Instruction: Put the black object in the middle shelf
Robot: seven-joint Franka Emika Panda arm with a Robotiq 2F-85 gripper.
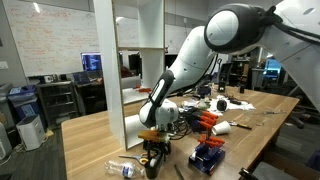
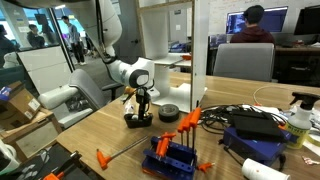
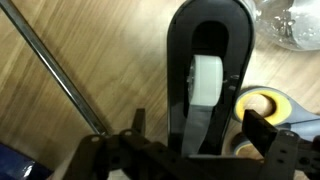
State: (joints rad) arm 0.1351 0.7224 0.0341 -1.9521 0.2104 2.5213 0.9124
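Observation:
My open gripper comes down onto the black object's body [image 2: 138, 121] [image 3: 197, 128] beside its white roll next, then closes, since one finger already stands on each side.
The black object [image 3: 208, 70] is a chunky black dispenser holding a white roll, and it lies on the wooden table. It also shows under the gripper in both exterior views [image 1: 152, 167] [image 2: 138, 119]. My gripper [image 3: 198, 128] is open and lowered over it, one finger on each side; it also shows in both exterior views [image 1: 152, 158] [image 2: 139, 108]. I cannot tell whether the fingers touch it. The white shelving unit [image 2: 166, 40] stands just behind, its middle shelf [image 1: 140, 96] above table level.
A yellowish scissors handle [image 3: 266, 104] lies right beside the object. A clear plastic bottle [image 3: 285, 25] [image 1: 122, 168], a thin metal rod [image 3: 60, 75], a flat black puck [image 2: 168, 113] and a blue rack with orange pieces [image 1: 207, 155] [image 2: 175, 155] are nearby.

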